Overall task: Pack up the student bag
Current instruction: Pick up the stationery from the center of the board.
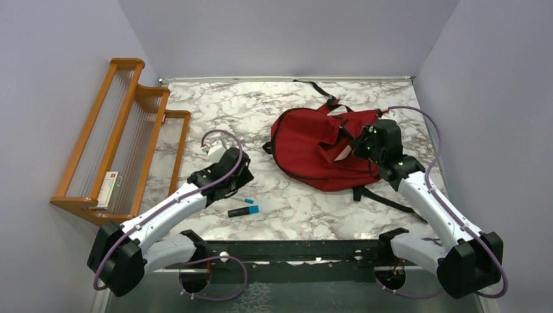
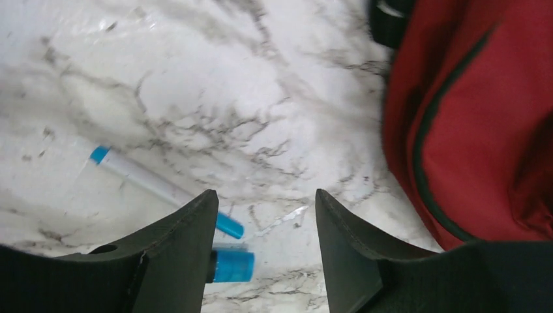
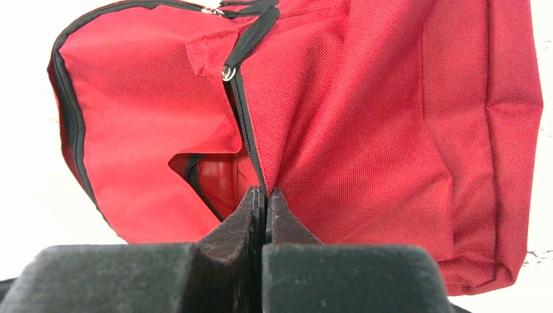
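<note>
The left gripper will next shift to the left in the wrist view to the white pen slanting below it, turn to match the pen and lower onto its white middle (image 2: 163,190).
The student bag (image 1: 306,147), a red backpack with black zippers and straps, lies on the marble table right of centre. My right gripper (image 1: 357,147) is shut on its fabric edge beside the black zipper (image 3: 242,111), and a pocket gapes open just left of the pinch. The bag (image 3: 365,117) fills the right wrist view, with the right gripper (image 3: 265,190) closed tight. My left gripper (image 2: 266,202) hangs open over bare table, nothing between its fingers. A white pen with blue ends (image 2: 140,177) and a blue-capped highlighter (image 2: 233,265) lie beside its left finger.
An orange wooden rack (image 1: 124,130) stands along the left wall with a small white box (image 1: 111,189) on it. The highlighter (image 1: 243,210) lies near the front edge. Black straps trail from the bag towards the back wall and the right arm.
</note>
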Controlling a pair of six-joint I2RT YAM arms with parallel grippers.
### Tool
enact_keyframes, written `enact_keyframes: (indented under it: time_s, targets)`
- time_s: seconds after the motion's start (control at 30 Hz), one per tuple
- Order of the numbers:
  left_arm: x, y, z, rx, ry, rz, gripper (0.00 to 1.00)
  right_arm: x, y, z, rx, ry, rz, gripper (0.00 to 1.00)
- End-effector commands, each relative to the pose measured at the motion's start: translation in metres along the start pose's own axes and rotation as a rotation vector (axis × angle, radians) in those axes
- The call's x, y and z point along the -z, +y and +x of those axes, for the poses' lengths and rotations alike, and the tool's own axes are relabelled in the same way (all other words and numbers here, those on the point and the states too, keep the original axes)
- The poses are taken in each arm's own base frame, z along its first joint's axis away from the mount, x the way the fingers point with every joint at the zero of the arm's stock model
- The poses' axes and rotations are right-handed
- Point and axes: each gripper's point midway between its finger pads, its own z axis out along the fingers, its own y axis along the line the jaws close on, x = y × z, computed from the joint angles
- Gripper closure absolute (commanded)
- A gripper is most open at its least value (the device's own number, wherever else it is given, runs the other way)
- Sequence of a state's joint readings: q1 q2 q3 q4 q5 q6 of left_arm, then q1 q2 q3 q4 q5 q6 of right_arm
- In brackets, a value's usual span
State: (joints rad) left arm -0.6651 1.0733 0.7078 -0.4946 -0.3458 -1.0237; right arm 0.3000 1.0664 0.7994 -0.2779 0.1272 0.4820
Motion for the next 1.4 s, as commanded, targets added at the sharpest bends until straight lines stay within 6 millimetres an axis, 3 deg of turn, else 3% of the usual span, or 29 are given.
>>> enact_keyframes:
  time_s: [0.0,0.3,0.47,0.77,1.07,1.27,1.37]
  targets:
    - [-0.003,0.04,0.014,0.217,-0.018,-0.162,0.42,0.005,-0.004,-0.011,-0.018,-0.054,0.029,1.0]
    - [-0.013,0.081,0.032,0.244,0.006,-0.398,0.42,0.003,-0.007,-0.008,-0.027,-0.047,0.043,0.99]
    - [-0.017,0.087,0.04,0.245,0.027,-0.433,0.44,0.001,-0.007,-0.009,-0.03,-0.045,0.047,1.0]
    - [-0.026,0.093,0.036,0.203,-0.007,-0.475,0.55,0.001,-0.005,-0.013,-0.032,-0.051,0.046,1.0]
    - [-0.039,0.094,0.044,0.156,0.027,-0.512,0.56,0.001,-0.004,-0.015,-0.026,-0.042,0.048,1.0]
    - [-0.045,0.094,0.046,0.079,0.062,-0.529,0.72,0.002,-0.005,-0.013,-0.014,-0.039,0.048,0.99]
    - [-0.045,0.095,0.047,0.07,0.074,-0.532,0.87,0.003,-0.005,-0.011,-0.014,-0.032,0.042,0.99]
